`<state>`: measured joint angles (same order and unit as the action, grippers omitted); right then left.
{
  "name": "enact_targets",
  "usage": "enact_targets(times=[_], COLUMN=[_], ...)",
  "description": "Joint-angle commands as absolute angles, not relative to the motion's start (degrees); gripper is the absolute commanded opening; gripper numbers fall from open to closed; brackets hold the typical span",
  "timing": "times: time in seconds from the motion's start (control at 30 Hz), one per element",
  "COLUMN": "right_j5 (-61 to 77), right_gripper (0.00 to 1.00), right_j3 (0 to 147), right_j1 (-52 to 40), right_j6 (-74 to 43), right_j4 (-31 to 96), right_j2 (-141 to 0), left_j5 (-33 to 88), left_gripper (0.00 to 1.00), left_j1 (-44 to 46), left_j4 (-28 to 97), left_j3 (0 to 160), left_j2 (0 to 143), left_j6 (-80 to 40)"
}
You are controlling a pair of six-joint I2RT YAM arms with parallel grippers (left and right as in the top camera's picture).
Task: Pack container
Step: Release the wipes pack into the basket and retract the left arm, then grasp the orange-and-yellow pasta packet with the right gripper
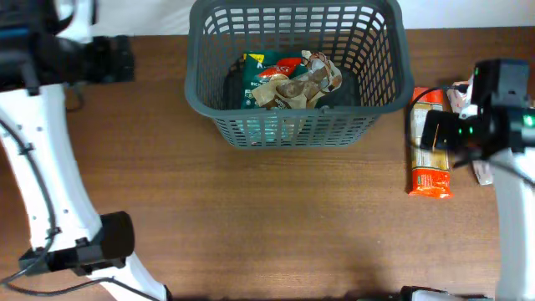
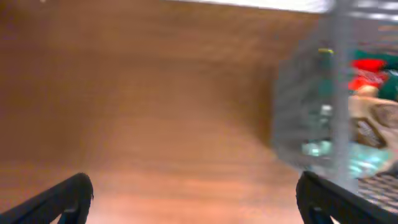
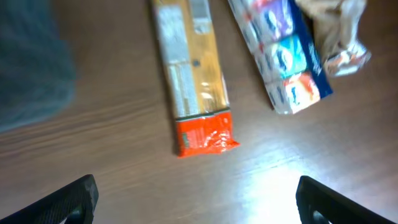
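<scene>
The long orange and yellow pack lies lengthwise on the table below and ahead of my open fingers, so my right gripper should next move down onto the middle of the pack and close across its width.
The dark grey lattice container (image 1: 294, 125) stands at the back middle of the table and holds several snack packs (image 1: 288, 79). It shows blurred at the right of the left wrist view (image 2: 311, 93). My left gripper (image 2: 199, 199) (image 1: 124, 58) is open and empty over bare table, left of the container. My right gripper (image 3: 199, 199) is open and empty, hovering over a long orange and yellow pack (image 3: 193, 81) (image 1: 430, 171) that lies flat right of the container. Beside that pack lie a blue multi-pack (image 3: 280, 56) and a crumpled brown pack (image 3: 336, 22).
The brown wooden table (image 1: 276, 217) stretches in front of the container. The white arm links stand at the left (image 1: 42, 167) and right (image 1: 514, 217) edges. The container's corner shows blurred at the left of the right wrist view (image 3: 31, 68).
</scene>
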<state>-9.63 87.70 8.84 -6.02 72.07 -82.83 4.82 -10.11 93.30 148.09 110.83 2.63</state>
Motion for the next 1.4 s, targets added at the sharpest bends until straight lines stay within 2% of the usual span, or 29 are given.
enact_targets(times=[0.0, 0.37, 0.7, 1.03, 1.37], right_j5=[-9.19, -4.93, -4.60, 6.33, 5.43], right_gripper=[0.99, 0.99, 0.99, 0.99, 0.99], right_j3=[88.09, 88.07, 88.07, 88.07, 88.03], right_j1=[12.97, 20.36, 20.71, 20.62, 20.60], right_j6=[-5.98, -2.07, 0.43, 7.07, 5.06], right_j4=[71.44, 64.49, 57.10, 54.30, 54.19], right_j2=[-88.20, -97.71, -109.40, -117.60, -122.26], left_j5=[4.45, 4.47, 4.47, 4.47, 4.47], left_gripper=[0.99, 0.99, 0.99, 0.99, 0.99], left_j1=[-14.50, -17.43, -17.43, -17.43, -17.43], left_j4=[95.00, 96.66, 96.66, 96.66, 96.66], left_j3=[148.59, 148.59, 148.59, 148.59, 148.59], left_j2=[110.39, 110.39, 110.39, 110.39, 110.39], left_j6=[0.67, 0.67, 0.67, 0.67, 0.67])
